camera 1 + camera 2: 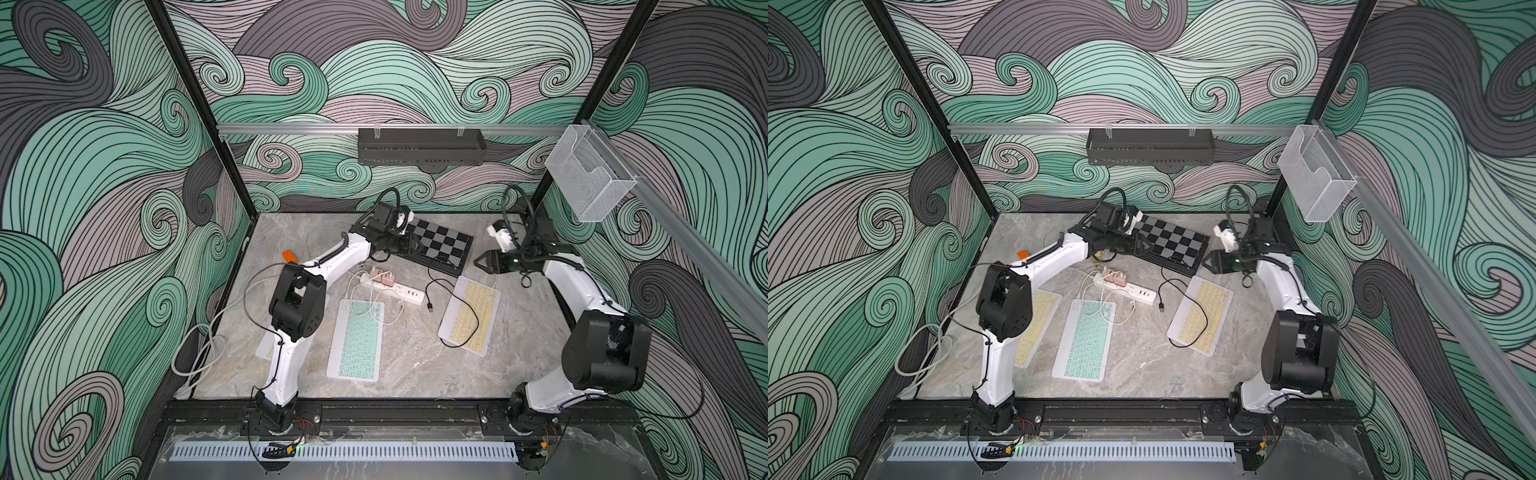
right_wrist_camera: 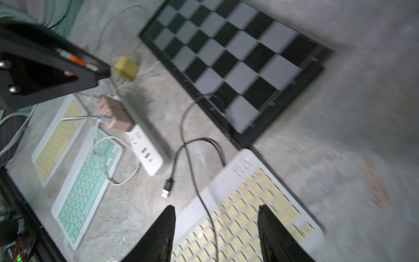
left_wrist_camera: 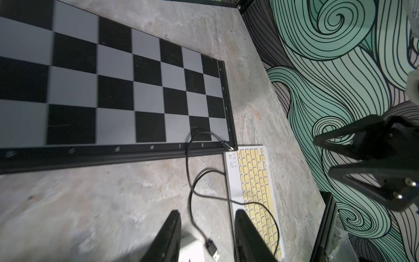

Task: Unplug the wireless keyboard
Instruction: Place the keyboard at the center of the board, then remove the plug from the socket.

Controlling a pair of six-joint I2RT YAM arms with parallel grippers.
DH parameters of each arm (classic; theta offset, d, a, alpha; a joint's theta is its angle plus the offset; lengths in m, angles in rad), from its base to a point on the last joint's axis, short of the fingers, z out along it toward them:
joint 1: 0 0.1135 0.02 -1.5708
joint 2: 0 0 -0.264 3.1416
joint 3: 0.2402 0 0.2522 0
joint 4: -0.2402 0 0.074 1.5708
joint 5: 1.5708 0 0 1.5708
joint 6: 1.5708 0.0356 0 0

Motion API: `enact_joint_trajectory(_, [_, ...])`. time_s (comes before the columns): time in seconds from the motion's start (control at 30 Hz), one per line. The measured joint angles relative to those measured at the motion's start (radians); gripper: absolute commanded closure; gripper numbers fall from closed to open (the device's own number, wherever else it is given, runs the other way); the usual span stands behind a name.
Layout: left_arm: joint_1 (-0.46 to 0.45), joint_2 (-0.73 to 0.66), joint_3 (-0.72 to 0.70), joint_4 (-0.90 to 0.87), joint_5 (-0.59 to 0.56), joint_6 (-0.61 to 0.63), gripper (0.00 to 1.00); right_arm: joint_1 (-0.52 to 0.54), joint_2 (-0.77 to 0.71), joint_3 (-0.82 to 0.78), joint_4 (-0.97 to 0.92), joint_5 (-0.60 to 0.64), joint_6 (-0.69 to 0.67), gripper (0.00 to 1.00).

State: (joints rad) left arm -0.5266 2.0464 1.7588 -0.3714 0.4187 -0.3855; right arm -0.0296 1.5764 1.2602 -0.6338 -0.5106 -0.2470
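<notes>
The green-keyed keyboard's white cable runs to the pink charger by the free sockets. I will next move my right gripper over the power strip and down onto that charger.
A white keyboard with yellow keys point(image 1: 471, 316) lies at the right, a black cable point(image 1: 475, 322) draped over it. The cable's wide plug point(image 1: 431, 307) lies loose on the table. Its small plug point(image 3: 229, 147) rests at the chessboard's corner beside the keyboard's edge, metal tip showing. A green-keyed keyboard point(image 1: 357, 340) in the middle has a white cable point(image 1: 390, 309) running to the pink chargers point(image 1: 382, 277). My left gripper point(image 3: 206, 212) hangs open over the chessboard's near edge. Above the yellow keyboard's far end, my right gripper point(image 2: 215, 206) is open and holds nothing.
A chessboard point(image 1: 440, 247) lies at the back. The white power strip point(image 1: 401, 290) sits in front of it. Another yellow-keyed keyboard point(image 1: 1034, 328) lies under the left arm. A thick white cord point(image 1: 199, 353) loops off the table's left edge.
</notes>
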Motion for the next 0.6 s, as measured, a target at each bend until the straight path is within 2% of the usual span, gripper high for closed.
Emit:
enact_joint_trajectory(0.13, [0.074, -0.142, -0.097, -0.052, -0.060, -0.027, 0.59, 0.237, 0.027, -0.007, 0.135, 0.026, 0.032, 0.40])
enact_joint_trajectory(0.23, [0.128, -0.233, -0.193, -0.101, -0.114, -0.034, 0.59, 0.352, 0.039, -0.066, 0.291, 0.081, 0.106, 0.44])
enact_joint_trajectory(0.3, [0.160, -0.291, -0.270, -0.130, -0.138, -0.034, 0.59, 0.407, 0.057, -0.101, 0.382, 0.102, 0.154, 0.48])
enact_joint_trajectory(0.43, [0.204, -0.387, -0.409, -0.176, -0.161, -0.029, 0.59, 0.495, 0.112, -0.160, 0.530, 0.161, 0.184, 0.38])
enact_joint_trajectory(0.6, [0.208, -0.424, -0.495, -0.208, -0.165, -0.026, 0.60, 0.543, 0.222, -0.161, 0.598, 0.154, 0.156, 0.37])
